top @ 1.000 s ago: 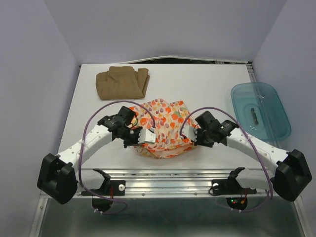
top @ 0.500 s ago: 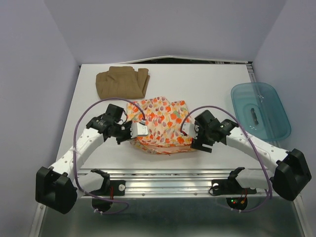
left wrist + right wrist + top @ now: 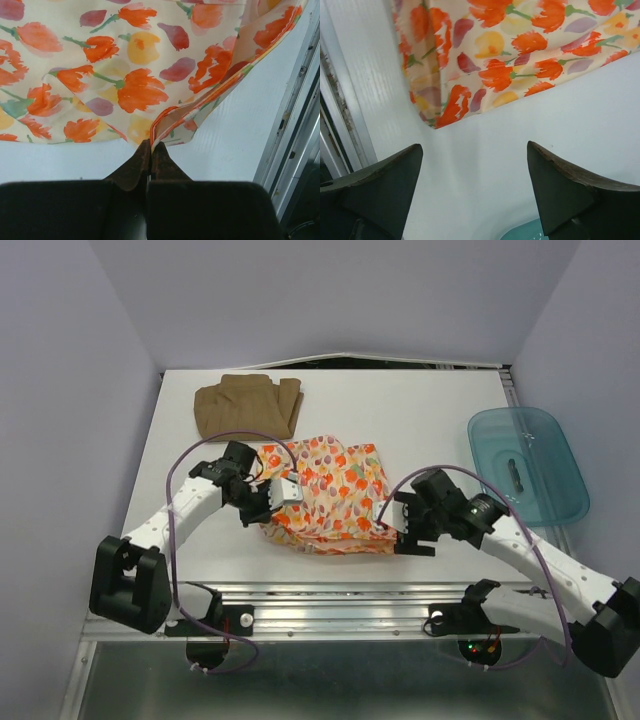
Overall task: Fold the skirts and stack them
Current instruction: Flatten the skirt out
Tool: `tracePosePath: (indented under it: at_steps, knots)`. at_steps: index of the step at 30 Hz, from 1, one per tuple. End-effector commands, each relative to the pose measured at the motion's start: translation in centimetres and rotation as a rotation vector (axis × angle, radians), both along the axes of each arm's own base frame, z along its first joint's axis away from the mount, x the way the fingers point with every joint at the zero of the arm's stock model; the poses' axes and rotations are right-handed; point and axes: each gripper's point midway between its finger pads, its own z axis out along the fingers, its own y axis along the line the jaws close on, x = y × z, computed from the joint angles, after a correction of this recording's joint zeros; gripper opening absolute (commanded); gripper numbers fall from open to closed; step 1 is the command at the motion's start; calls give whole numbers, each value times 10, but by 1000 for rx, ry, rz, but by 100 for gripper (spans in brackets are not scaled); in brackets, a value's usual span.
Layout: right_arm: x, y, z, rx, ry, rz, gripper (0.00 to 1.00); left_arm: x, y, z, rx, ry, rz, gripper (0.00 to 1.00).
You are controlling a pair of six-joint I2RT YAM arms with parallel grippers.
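I need to bring the fingers of my right gripper down and to the left in the top view next, and then close them.
The cream tulip-print skirt (image 3: 335,490) lies bunched in a rough fold at the table's near middle. My left gripper (image 3: 272,502) is at its left side. In the left wrist view that gripper (image 3: 151,145) is shut on a folded hem edge of the print skirt (image 3: 125,65). My right gripper (image 3: 397,527) stands open just off the skirt's near right corner. The right wrist view shows its jaws (image 3: 475,145) wide apart over bare table, with the skirt's corner (image 3: 485,60) ahead of them. The tan-brown skirt (image 3: 248,408) lies folded at the back left.
A translucent teal tub (image 3: 528,462) sits upright at the right edge, and its rim (image 3: 520,234) shows under the right gripper. A metal rail (image 3: 340,592) runs along the table's front edge, close to the print skirt. Walls enclose the sides and back.
The right gripper has opened, let go of the print skirt and drawn back toward the near right. The left gripper has stayed closed on the skirt's left edge and shifted slightly left.
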Motion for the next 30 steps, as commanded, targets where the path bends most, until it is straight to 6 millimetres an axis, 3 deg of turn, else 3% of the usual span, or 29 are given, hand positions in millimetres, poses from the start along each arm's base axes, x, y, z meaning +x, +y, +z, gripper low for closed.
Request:
tracePosePath:
  at_steps: [1, 7, 11, 16, 21, 25, 30]
  knots:
    - [-13, 1, -9, 26, -81, 193, 90, 10, -3, 9, -47, 34, 30, 0]
    - [-16, -7, -27, 7, -136, 236, 92, 25, -3, 10, -75, 70, 66, 0]
    - [7, 9, -28, 83, -230, 178, 90, 28, -4, 11, -84, 76, 71, 0]
    - [14, 34, -17, 212, -234, 165, 88, 28, -4, 7, -79, 88, 80, 0]
    - [12, 35, -22, 213, -279, 227, 78, 30, -4, 9, -85, 83, 92, 0]
    - [2, 41, -11, 267, -327, 314, 68, 30, -4, 8, -92, 80, 101, 0]
    - [-3, 40, -14, 249, -291, 332, 42, 32, -3, 8, -101, 87, 117, 0]
